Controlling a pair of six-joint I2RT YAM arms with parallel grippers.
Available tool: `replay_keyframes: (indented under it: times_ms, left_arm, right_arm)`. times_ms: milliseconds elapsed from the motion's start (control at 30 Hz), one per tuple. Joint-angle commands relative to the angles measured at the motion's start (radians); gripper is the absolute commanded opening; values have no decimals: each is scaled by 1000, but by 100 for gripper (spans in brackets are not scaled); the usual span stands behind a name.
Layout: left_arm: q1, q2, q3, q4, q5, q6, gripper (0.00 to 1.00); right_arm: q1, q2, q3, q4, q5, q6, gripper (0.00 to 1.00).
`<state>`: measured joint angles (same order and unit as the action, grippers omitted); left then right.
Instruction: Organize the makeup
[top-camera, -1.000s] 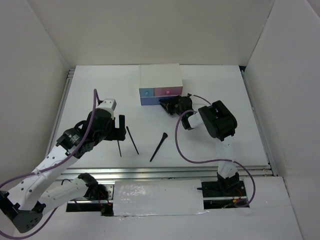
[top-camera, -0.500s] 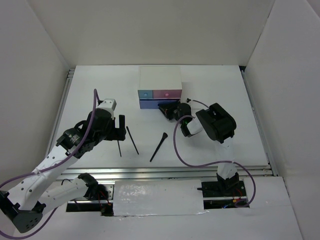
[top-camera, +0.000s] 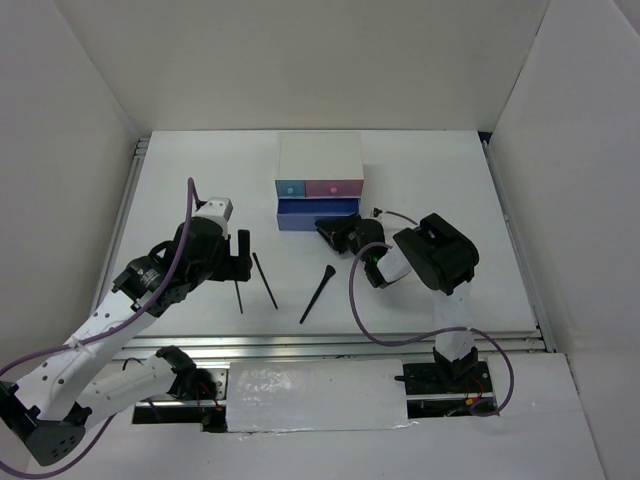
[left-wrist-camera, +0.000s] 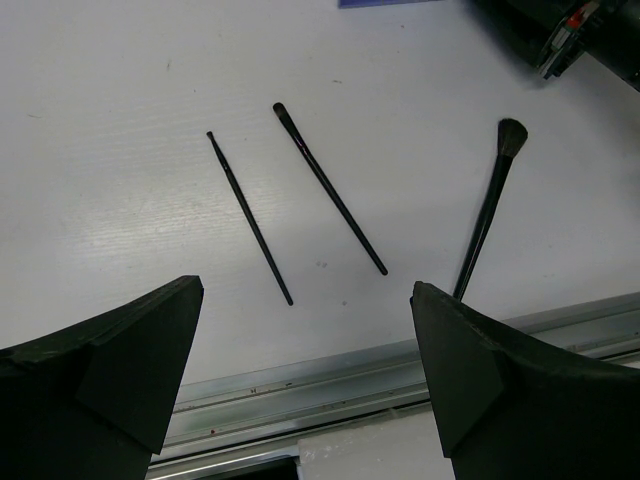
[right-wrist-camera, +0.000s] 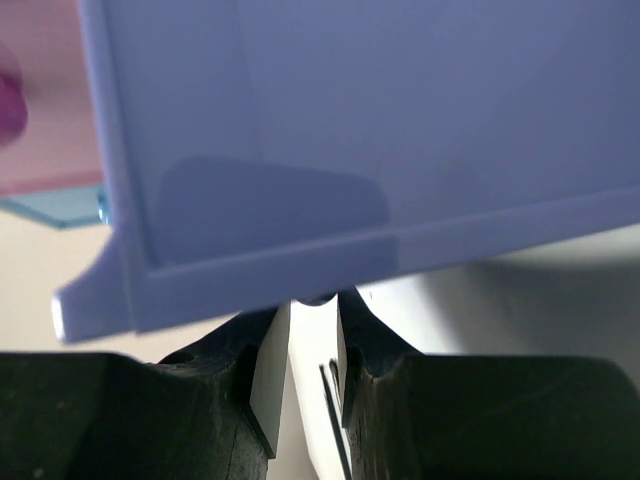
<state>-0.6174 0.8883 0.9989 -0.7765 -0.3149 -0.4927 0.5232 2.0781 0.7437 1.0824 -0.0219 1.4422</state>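
I next need to bring my left gripper across past the two thin brushes and down onto the thick brush's narrow handle (top-camera: 315, 296) (left-wrist-camera: 484, 220), as the thick brush lies below it and to its right in the top view.
Two thin black brushes (top-camera: 265, 280) (top-camera: 238, 295) and a thick, flared black brush (top-camera: 318, 294) lie on the white table; they also show in the left wrist view as two thin brushes and the thick brush (left-wrist-camera: 490, 205). My left gripper (top-camera: 240, 250) is open and empty above the thin brushes. My right gripper (top-camera: 333, 228) is shut on the small knob (right-wrist-camera: 316, 298) of the lower purple-blue drawer (top-camera: 312, 212), which stands pulled partly out of the white box (top-camera: 320, 155). The compacts and lipstick tubes are out of view.
The box's upper blue drawer (top-camera: 290, 187) and pink drawer (top-camera: 336, 187) are closed. An aluminium rail (top-camera: 330, 340) runs along the table's near edge. White walls enclose the left, back and right sides.
My right gripper has drawn back toward the near side, and the lower purple-blue drawer has slid out of the box with it. The left arm has not moved.
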Motion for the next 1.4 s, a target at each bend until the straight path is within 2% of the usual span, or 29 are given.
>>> replay_keyframes:
  times_ms: [0,367,467,567,600,667,700,733,800,833,1033,1167,1267,1367]
  left_arm:
    - [4,4,-3,39,3,25,99]
    - [4,6,-3,37,0,22,99]
    - [4,8,-3,36,-4,19,99]
    - [4,11,-2,34,-9,16,99]
    - [4,11,-2,33,-10,16,99]
    - [4,14,-2,31,-13,14,99]
    - [4,14,-2,31,-15,13,99]
    - [4,15,0,29,-15,13,99]
    - [4,15,0,29,-19,11,99]
    - [4,17,1,28,-19,9,99]
    - [4,27,18,23,-26,-1,99]
    - [4,72,43,46,26,-46,99]
    - [5,141,63,45,39,-58,99]
    - [-2,218,75,36,27,-86,100]
  right_arm:
    - [27,-76,-44,88,-16,-8,17]
    - [44,-133,-138,129,-16,-17,18]
    - [49,-142,-153,131,-19,-19,21]
    - [49,-141,-164,151,-27,-16,32]
    - [47,-142,-167,158,-29,-14,42]
    - [50,-150,-170,178,-38,-14,52]
    - [51,-154,-170,175,-42,-16,66]
    - [52,-164,-170,172,-44,-23,73]
    - [60,-196,-176,160,-36,-38,85]
    - [63,-211,-179,139,-29,-54,87]
    - [66,-360,-253,116,10,-101,88]
    - [66,-553,-322,45,31,-143,88]
    - [66,-737,-368,-76,94,-199,89]
    - [67,-944,-359,-329,181,-272,92]
